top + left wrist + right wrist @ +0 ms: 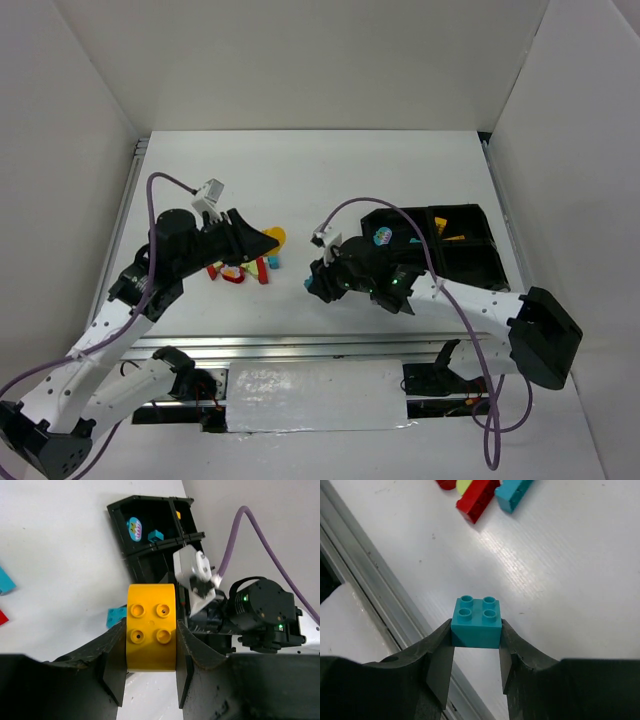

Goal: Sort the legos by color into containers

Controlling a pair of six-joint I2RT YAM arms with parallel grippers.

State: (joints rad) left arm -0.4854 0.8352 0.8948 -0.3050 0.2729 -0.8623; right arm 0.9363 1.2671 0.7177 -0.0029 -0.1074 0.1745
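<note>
The tray's far section point(404, 228) already has cyan bricks, so my right gripper should move outward, to the right in the top view, over it and release.
My left gripper point(150, 652) is shut on a yellow-orange four-stud brick point(151, 627), held above the table; it shows in the top view point(275, 238) too. My right gripper point(476, 639) is shut on a cyan four-stud brick point(476, 621), which also shows in the top view point(318, 286), left of the black four-compartment tray point(470, 262). The tray point(131, 560) holds a printed cyan brick point(133, 529), a small cyan brick point(155, 535) and a yellow piece point(447, 226). A pile of red, cyan and green bricks point(240, 268) lies under my left gripper.
Red bricks point(477, 500) and a cyan brick point(514, 492) lie at the far edge of the right wrist view. A metal rail point(300, 345) runs along the table's near edge. White walls enclose the table on three sides.
</note>
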